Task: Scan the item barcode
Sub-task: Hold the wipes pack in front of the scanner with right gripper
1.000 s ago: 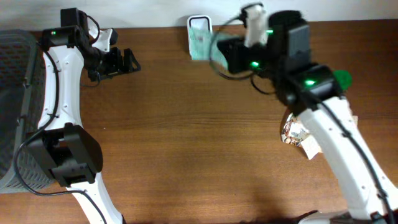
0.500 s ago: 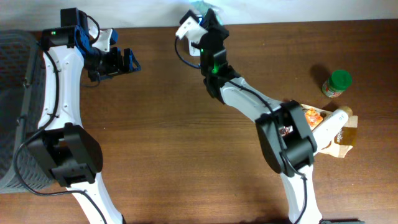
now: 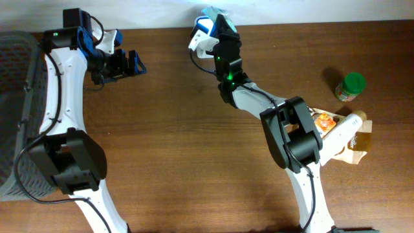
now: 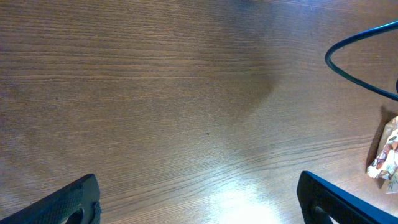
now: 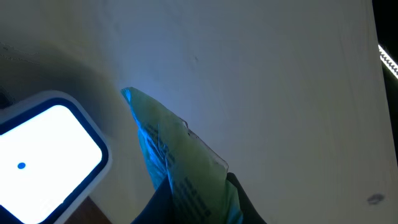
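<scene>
My right gripper edges the packet farther over the scanner's glowing face next. It then carries the packet back and across beside the snack packets, where other items lie.
A pale green packet (image 5: 180,165), the item, sticks up between my right gripper's (image 5: 198,202) dark fingers, which are shut on its lower end. Blue light falls on its left edge. Just left of it is the scanner (image 5: 46,152), with a glowing white face and a blue rim. From overhead, the right gripper (image 3: 217,26) holds the packet (image 3: 212,13) at the table's far edge, right beside the scanner (image 3: 201,29). My left gripper (image 3: 127,63) hangs wide open over bare wood at the far left; its fingertips (image 4: 68,205) show in the wrist view with nothing between them.
A grey basket (image 3: 16,97) stands at the left edge. At the right lie a green-lidded jar (image 3: 350,87), snack packets (image 3: 323,122) and a bottle (image 3: 346,133). A black cable (image 4: 360,62) and a packet's edge (image 4: 387,152) show in the left wrist view.
My right arm has dropped from close under the camera and now stretches towards the far edge, with the packet beside the scanner. The left arm has not moved.
</scene>
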Robot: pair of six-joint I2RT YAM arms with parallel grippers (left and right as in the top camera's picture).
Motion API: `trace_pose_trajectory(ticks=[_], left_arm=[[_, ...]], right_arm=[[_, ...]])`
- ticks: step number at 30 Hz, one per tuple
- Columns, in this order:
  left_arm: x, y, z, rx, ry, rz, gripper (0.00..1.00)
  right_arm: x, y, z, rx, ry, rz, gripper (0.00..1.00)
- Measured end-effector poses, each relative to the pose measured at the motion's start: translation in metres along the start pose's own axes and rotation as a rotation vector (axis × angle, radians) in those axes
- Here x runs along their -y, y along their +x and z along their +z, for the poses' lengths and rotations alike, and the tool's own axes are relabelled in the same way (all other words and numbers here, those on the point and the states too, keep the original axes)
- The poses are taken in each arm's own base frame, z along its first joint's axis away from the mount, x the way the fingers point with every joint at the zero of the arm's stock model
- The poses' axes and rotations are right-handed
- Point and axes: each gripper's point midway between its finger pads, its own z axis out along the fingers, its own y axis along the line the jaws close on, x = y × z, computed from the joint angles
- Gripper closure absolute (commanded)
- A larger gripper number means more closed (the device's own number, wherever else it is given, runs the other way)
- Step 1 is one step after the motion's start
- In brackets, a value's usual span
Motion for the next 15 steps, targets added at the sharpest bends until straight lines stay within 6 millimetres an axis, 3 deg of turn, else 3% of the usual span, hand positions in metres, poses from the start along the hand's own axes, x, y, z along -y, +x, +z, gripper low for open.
trace_pose_trajectory(ticks=[15], left_arm=[[0.0,0.0,0.0,0.0,0.0,0.0,0.01]], right_arm=[[-0.012,-0.025,-0.008,0.043,-0.023,-0.001,0.9]])
